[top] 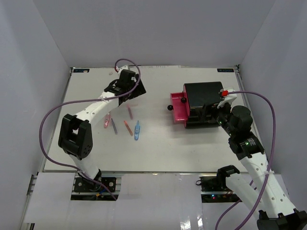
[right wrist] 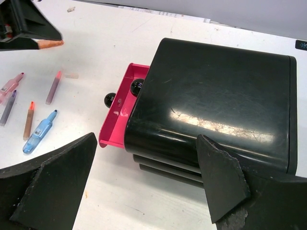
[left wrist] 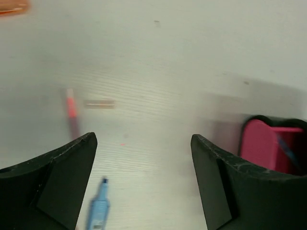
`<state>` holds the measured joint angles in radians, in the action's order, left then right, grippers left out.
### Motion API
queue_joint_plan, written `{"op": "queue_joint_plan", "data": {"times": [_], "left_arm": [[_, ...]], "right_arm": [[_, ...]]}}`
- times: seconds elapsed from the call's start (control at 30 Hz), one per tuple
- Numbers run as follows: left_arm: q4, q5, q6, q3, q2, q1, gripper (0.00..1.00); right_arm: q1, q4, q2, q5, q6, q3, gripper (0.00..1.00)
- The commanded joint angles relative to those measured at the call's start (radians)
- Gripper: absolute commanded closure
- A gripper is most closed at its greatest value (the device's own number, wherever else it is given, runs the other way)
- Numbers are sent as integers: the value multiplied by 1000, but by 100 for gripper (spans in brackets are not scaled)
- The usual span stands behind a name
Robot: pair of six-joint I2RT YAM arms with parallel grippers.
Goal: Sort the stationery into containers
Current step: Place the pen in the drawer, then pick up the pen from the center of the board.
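The red-tipped pen is still loose outside the open drawer [top: 177, 109]. My left gripper will next move down and back onto the body of that pen and close.
Several pens lie in a loose group left of centre on the white table: a pink pen [top: 107, 120], a grey-blue pen [top: 114, 126], a salmon pen [top: 128, 128], a light-blue piece [top: 137, 130] and a mauve pen with a pinkish-red tip [top: 130, 112]. The black cabinet [top: 204, 98] stands at the right, with a magenta-pink drawer [top: 177, 109] pulled out to the left, a black knob [top: 170, 108] on its front. My left gripper [top: 133, 91] hovers open and empty above the pens; its view shows the light-blue piece [left wrist: 98, 211] by the left finger. My right gripper [top: 213, 115] is open and empty at the cabinet's near side [right wrist: 211, 96].
A second black knob [right wrist: 136, 85] sits closer to the cabinet body. A small pale scrap [left wrist: 100, 103] lies near the pens. A blue item [left wrist: 288, 151] shows inside the open drawer. White walls enclose the table on three sides.
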<state>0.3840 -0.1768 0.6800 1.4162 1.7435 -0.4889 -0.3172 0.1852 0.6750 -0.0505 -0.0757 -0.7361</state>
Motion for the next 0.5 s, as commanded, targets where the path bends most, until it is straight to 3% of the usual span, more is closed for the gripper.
{"op": "queue_joint_plan", "data": {"times": [0.0,0.47], "left_arm": [[108,-105,-71,-72,-59,67,10],[130,-105,-77,-119,111,98,25]], "right_arm": [[-8,-9,-6,-11,-1,4,10],[-14,-9,-5,0,-1,10,10]]}}
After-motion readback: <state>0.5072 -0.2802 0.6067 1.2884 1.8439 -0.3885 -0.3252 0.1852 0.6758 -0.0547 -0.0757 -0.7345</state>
